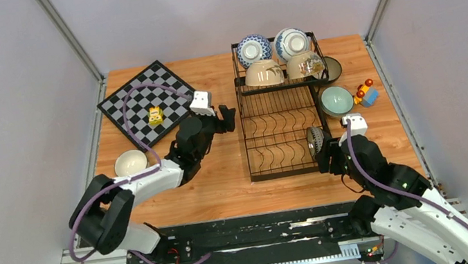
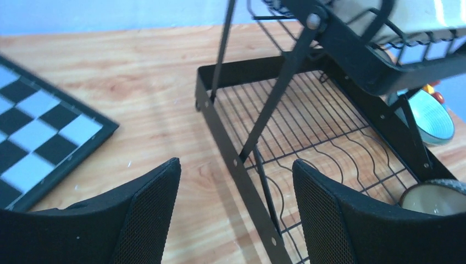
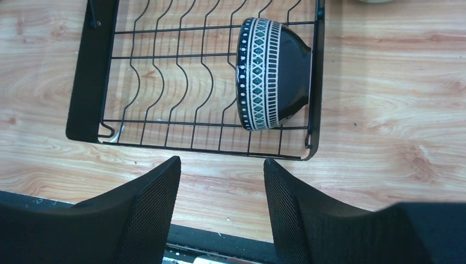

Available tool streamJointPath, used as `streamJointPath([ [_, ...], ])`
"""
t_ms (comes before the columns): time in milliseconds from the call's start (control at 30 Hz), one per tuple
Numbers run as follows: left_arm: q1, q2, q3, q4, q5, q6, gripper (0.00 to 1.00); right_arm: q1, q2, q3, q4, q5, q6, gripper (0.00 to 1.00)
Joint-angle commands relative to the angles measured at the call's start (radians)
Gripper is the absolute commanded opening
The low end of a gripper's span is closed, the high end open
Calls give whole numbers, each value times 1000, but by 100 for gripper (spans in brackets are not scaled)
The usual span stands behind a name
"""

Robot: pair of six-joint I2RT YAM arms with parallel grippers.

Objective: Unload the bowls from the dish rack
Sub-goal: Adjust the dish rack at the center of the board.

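Observation:
My left gripper moves outward next, to its right in the top view, until its open fingers straddle the rack's slim upright post, which stands there.
The black wire dish rack point(image 1: 280, 132) stands right of centre. Its upper basket holds two blue-and-white bowls point(image 1: 254, 49) at the back and two beige bowls point(image 1: 264, 73) in front. A dark patterned bowl point(image 1: 316, 140) stands on edge at the lower tray's right side, and shows in the right wrist view point(image 3: 272, 74). A pale teal bowl point(image 1: 337, 100) and a dark bowl point(image 1: 333, 68) sit on the table right of the rack. A white bowl point(image 1: 130, 163) sits at the left. My left gripper point(image 1: 229, 116) is open and empty beside the rack's left edge point(image 2: 236, 165). My right gripper point(image 1: 327, 158) is open and empty, just near of the dark patterned bowl.
A chessboard point(image 1: 146, 103) with a small yellow toy point(image 1: 155, 116) lies at the back left. A colourful toy point(image 1: 365, 93) sits right of the teal bowl. The table's near edge and a black rail point(image 3: 231, 242) lie under my right gripper. Grey walls enclose the table.

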Motion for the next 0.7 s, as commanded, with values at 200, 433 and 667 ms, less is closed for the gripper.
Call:
streamJointPath([
  [200, 26, 276, -2, 615, 246, 176, 69, 13, -21, -4, 60, -43, -1, 61],
  [433, 57, 405, 64, 731, 212, 168, 64, 13, -46, -8, 59, -42, -3, 61],
  [667, 65, 477, 136, 741, 239, 167, 61, 13, -68, -30, 62, -32, 17, 61],
])
